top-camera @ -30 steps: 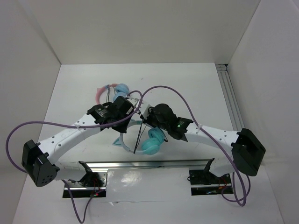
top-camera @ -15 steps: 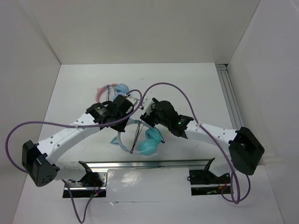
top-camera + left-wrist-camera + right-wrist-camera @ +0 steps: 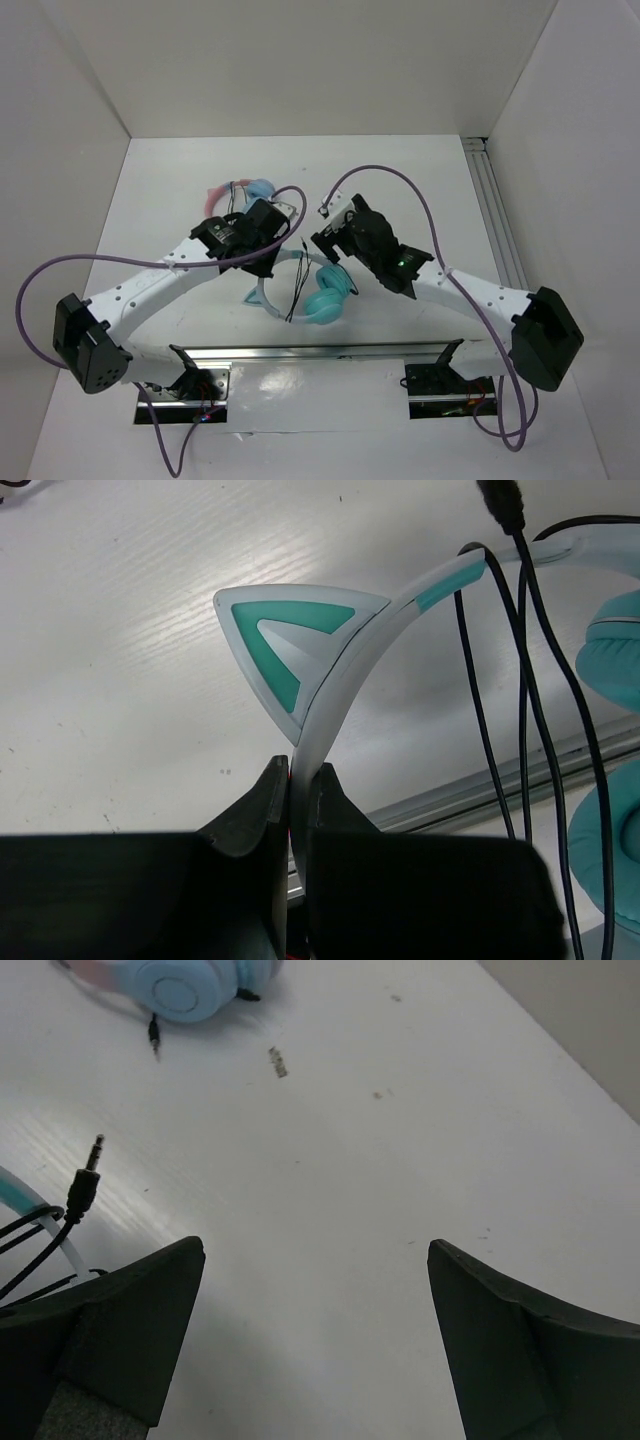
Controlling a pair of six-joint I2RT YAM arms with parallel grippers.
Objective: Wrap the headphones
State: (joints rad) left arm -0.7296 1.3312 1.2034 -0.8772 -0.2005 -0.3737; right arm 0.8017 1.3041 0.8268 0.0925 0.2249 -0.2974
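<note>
The cable loops the headband [image 3: 345,670]. My left gripper needs to carry it outward and down and release it on the bare back tabletop, which is outward of it.
The headphones [image 3: 322,305] lie near the table's front, teal earcups to the right, white-and-teal headband [image 3: 345,670] with a cat ear [image 3: 285,640] to the left. My left gripper [image 3: 268,266] is shut on the headband; in the left wrist view its fingers [image 3: 298,768] pinch the white band just below the cat ear. The thin black cable [image 3: 525,680] hangs in loops over the band, and its jack plug [image 3: 84,1185] sticks out free. My right gripper [image 3: 320,226] hovers behind the headphones, open wide [image 3: 315,1250], with only bare table between its fingers.
Pink-banded headphones with light blue earcups [image 3: 240,192] lie at the back left, also seen from the right wrist [image 3: 190,985]. A metal rail [image 3: 320,352] runs along the near edge. White walls enclose the table on three sides.
My right gripper has opened, let go of the cable and drawn back and up from the headphones. The left gripper has kept its hold on the headband, and the headphones shifted slightly.
</note>
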